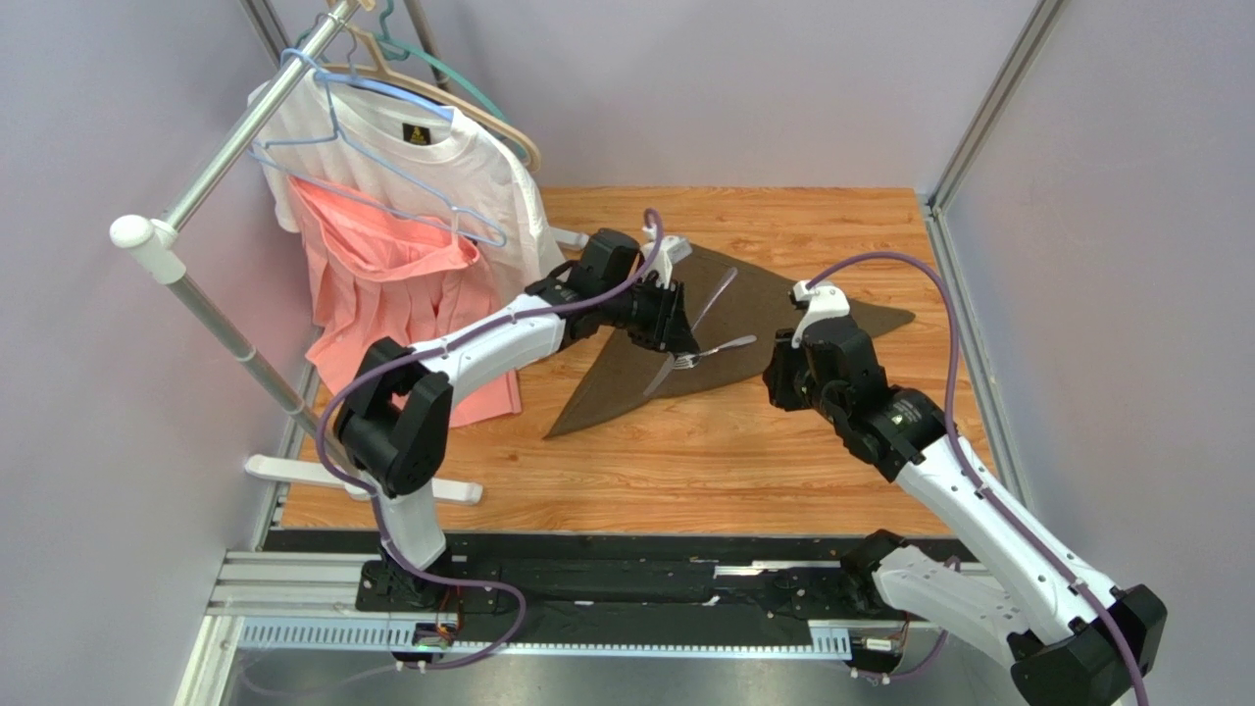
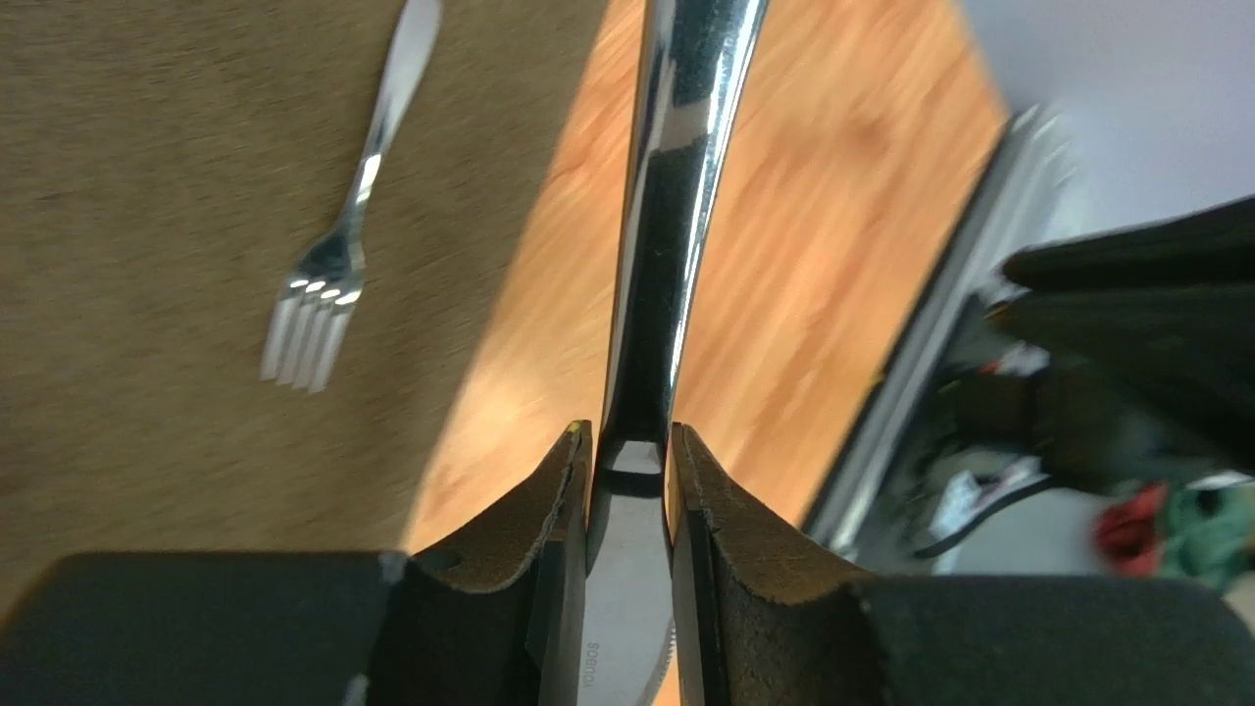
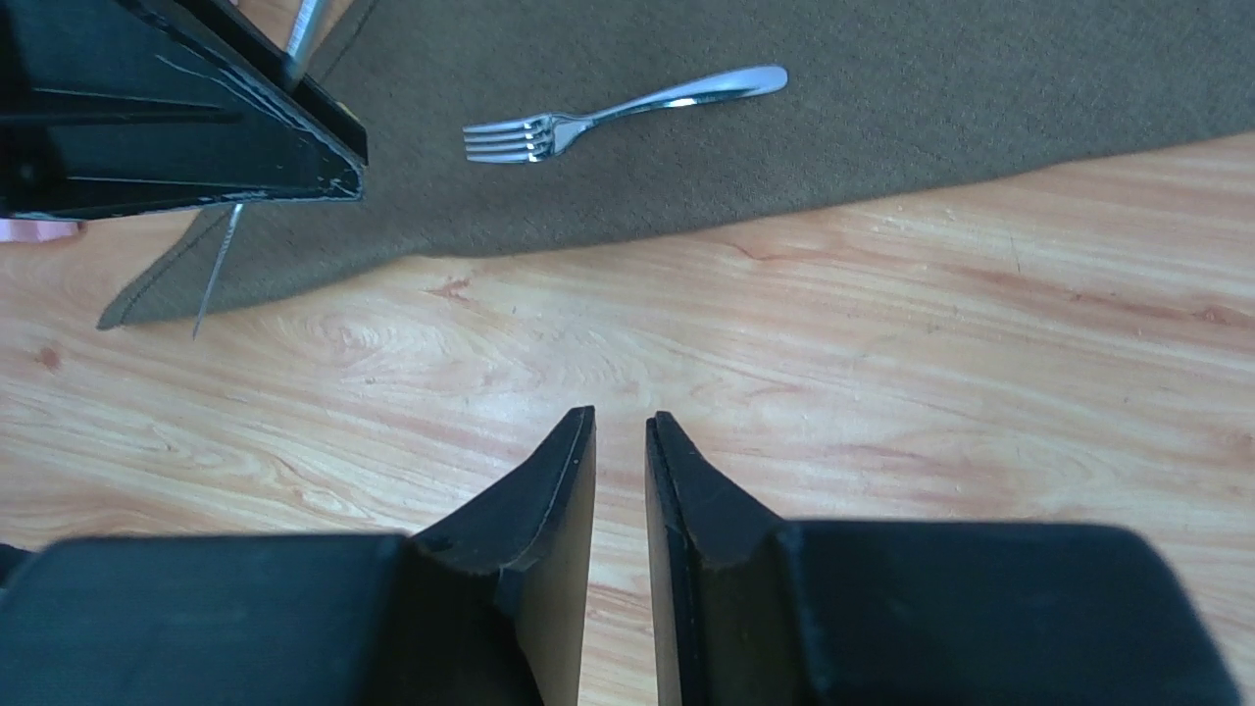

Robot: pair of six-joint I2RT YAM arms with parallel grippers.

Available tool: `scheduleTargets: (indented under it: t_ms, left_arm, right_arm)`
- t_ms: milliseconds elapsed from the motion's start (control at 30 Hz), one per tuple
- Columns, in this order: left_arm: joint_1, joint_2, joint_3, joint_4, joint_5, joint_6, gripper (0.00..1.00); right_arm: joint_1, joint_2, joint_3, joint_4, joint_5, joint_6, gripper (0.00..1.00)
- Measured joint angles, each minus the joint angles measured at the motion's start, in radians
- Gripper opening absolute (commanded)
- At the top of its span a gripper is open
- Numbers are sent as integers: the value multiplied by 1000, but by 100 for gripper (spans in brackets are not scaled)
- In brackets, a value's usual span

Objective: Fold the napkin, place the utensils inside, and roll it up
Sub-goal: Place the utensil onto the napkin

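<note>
The knife hangs at an angle to the fork, so next I should turn my left gripper and lower it onto the napkin between the fork and the napkin's near edge [image 1: 722,372] [image 2: 430,272] to let go of the knife.
The olive-brown napkin [image 1: 737,327] lies folded in a triangle on the wooden table; it also shows in the left wrist view [image 2: 148,177] and the right wrist view [image 3: 958,103]. My left gripper [image 1: 678,336] [image 2: 631,434] is shut on the silver knife [image 1: 721,299] [image 2: 663,221] near where blade meets handle and holds it above the napkin's near edge. The blade tip [image 3: 218,272] points to the front left. The fork [image 1: 722,349] [image 2: 346,243] [image 3: 619,115] lies on the napkin beside the knife. My right gripper [image 1: 777,387] [image 3: 620,419] is empty over bare wood, its jaws a narrow gap apart.
A clothes rack stands at the left with a white T-shirt [image 1: 427,169] and a pink garment [image 1: 376,280] on hangers; its pole [image 1: 221,316] and foot [image 1: 354,478] reach onto the table's left edge. Grey walls close in the table [image 1: 707,456] at left, back and right.
</note>
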Motion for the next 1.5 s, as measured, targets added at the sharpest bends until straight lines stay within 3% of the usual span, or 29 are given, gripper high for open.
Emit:
scheduleTargets:
  t_ms: [200,367,500,867,1500]
  left_arm:
    - [0,121,192,-386,-33,417,0]
    - [-10,235,322,-607,-115,617,0]
    - [-26,313,404,-693,-183,701,0]
    - [-46,376,523,-735,-211,698,0]
    - [-84,508,644,-663,-192,515,0]
  right_arm:
    - [-45,-17,-18,51,-54,-16,23]
    - [-74,-48,-47,63,-86,-23,23]
    - [-89,-63,-61,65,-101,-23,23]
    - [-113,-59,-76,93,-158,-26,23]
    - [-185,-47,-101,127,-266,-29,23]
